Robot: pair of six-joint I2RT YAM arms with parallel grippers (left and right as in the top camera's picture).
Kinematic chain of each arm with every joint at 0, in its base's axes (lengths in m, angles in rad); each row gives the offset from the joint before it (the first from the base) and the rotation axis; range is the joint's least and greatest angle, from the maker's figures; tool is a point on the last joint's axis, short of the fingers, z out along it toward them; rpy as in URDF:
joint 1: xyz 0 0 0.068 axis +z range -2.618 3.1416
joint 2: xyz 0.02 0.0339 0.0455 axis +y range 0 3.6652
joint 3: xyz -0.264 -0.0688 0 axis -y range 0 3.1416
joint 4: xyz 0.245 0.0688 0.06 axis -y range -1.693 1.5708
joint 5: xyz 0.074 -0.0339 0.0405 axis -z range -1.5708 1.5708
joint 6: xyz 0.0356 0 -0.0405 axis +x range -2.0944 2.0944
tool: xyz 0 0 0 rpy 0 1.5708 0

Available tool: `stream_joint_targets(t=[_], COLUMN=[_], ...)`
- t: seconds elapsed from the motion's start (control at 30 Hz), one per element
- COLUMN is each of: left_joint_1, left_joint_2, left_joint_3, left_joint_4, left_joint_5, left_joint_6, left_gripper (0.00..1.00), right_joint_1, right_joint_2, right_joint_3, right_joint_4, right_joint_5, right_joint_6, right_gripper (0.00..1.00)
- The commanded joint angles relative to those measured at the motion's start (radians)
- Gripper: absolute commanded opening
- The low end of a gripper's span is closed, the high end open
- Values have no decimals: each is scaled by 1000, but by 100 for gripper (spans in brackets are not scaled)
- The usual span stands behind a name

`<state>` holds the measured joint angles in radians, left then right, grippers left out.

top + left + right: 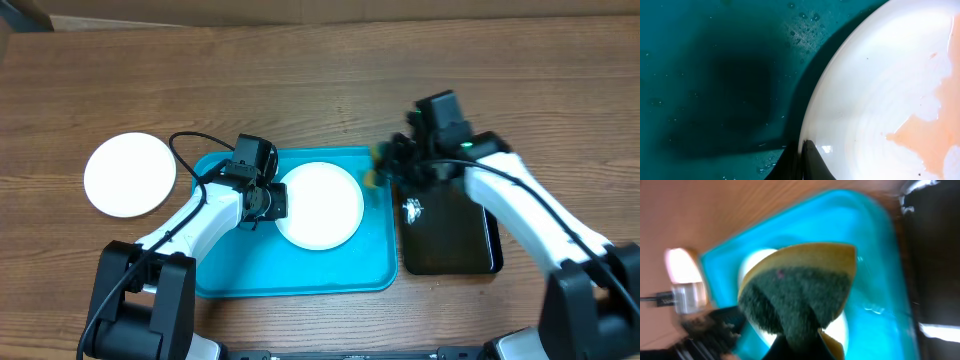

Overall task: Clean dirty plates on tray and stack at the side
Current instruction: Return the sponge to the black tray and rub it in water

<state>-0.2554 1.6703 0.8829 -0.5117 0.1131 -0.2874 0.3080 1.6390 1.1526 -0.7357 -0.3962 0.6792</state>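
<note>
The yellow sponge in the robot's right gripper will next go from above the turquoise tray's edge back and down into the black tray's middle [449, 231] [941, 266].
A white plate [320, 204] lies on the turquoise tray [300, 275]. My left gripper [277, 201] is shut on its left rim. In the left wrist view the plate [880, 90] shows a pale orange smear at the right, with the tray [715, 75] beneath it and the jaws [804, 162] pinching the rim. Another white plate [130, 174] lies on the bare wood at the left. My right gripper [385, 165] is shut on a yellow sponge with a dark green scrub face [800, 287], held above the tray's right edge [880, 255]. The pale yellow-green plate is out of view.
A glossy black tray [450, 235] lies right of the turquoise tray, under my right arm. A cable [195, 150] loops from the left arm over the tray's left corner. Bare wood tabletop [300, 80] lies behind the trays.
</note>
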Motion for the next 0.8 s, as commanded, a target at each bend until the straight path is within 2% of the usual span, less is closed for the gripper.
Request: stream_joint_targets(t=[0.0, 0.07, 0.17, 0.4, 0.47, 0.6, 0.7, 0.77], left_joint_1=[-9, -9, -9, -9, -9, -9, -9, -9], left_joint_2=[10, 10, 10, 10, 10, 10, 10, 10], left_joint_3=[-11, -11, -11, -11, -11, -11, -11, -11], left_joint_4=[-6, -3, 5, 12, 11, 12, 15, 16], left_joint_5=[8, 7, 7, 7, 7, 8, 11, 11], left_joint_6=[26, 26, 27, 27, 27, 31, 53, 74], left_gripper=[4, 4, 4, 4, 4, 4, 4, 4], right_joint_1=[-58, -80, -87, -87, -87, -87, -87, -87], right_joint_2=[-26, -21, -21, -21, -19, -19, -19, -19], right_joint_3=[15, -2, -58, -203, -237, -273, -273, -273], right_joint_4=[-148, -242, -264, -113, -76, -59, -52, -46], right_joint_5=[220, 330, 397, 414, 414, 414, 414, 415], right_joint_6=[-109, -108, -108, -111, -111, -162, -243, -269], right_gripper=[4, 4, 4, 4, 7, 58, 80, 88])
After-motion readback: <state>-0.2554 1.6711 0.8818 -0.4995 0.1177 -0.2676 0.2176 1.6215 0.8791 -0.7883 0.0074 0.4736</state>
